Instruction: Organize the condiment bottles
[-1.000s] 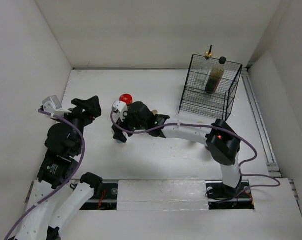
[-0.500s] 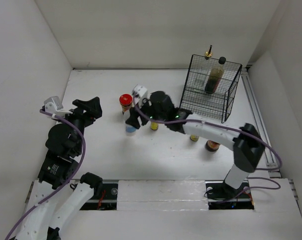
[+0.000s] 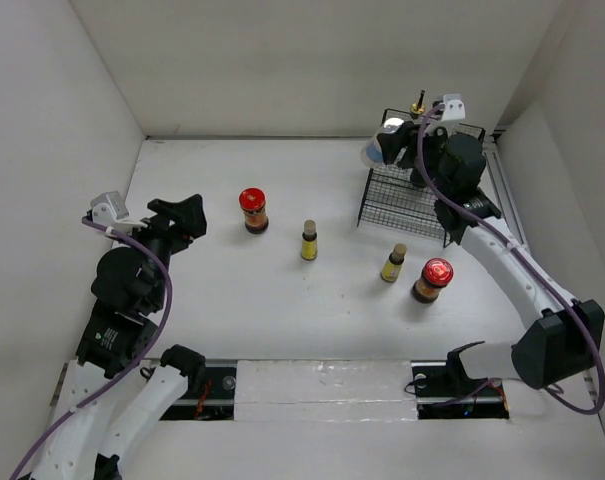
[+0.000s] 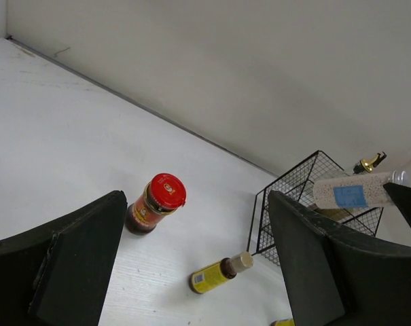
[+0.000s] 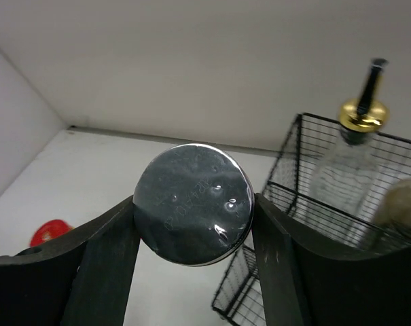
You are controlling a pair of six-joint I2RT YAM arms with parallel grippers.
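Note:
The shaker lies sideways, so my right gripper tips downward next. The shaker then comes down into the basket's middle level (image 3: pixel 390 184) (image 5: pixel 291 208), below the gripper, for release.
My right gripper (image 3: pixel 389 143) is shut on the white blue-labelled shaker (image 3: pixel 374 153), which lies sideways in the air over the near-left top corner of the black wire basket (image 3: pixel 407 208). In the right wrist view the shaker's shiny round end (image 5: pixel 193 202) fills the gap between the fingers. The gold-spouted bottle (image 3: pixel 418 104) stands inside the basket. Two red-lidded jars (image 3: pixel 252 209) (image 3: pixel 432 279) and two tiny yellow-labelled bottles (image 3: pixel 309 240) (image 3: pixel 393 262) stand on the table. My left gripper (image 3: pixel 187 215) hangs open and empty, left of the first jar.
White walls close in the table on the left, back and right. A metal rail (image 3: pixel 517 240) runs along the right edge beside the basket. The right arm's links (image 3: pixel 502 265) arch over the right side of the table, to the right of the nearer jar.
The right gripper closed on the shaker at the table's left middle and carried it up and right to the basket's top. The left arm has not moved.

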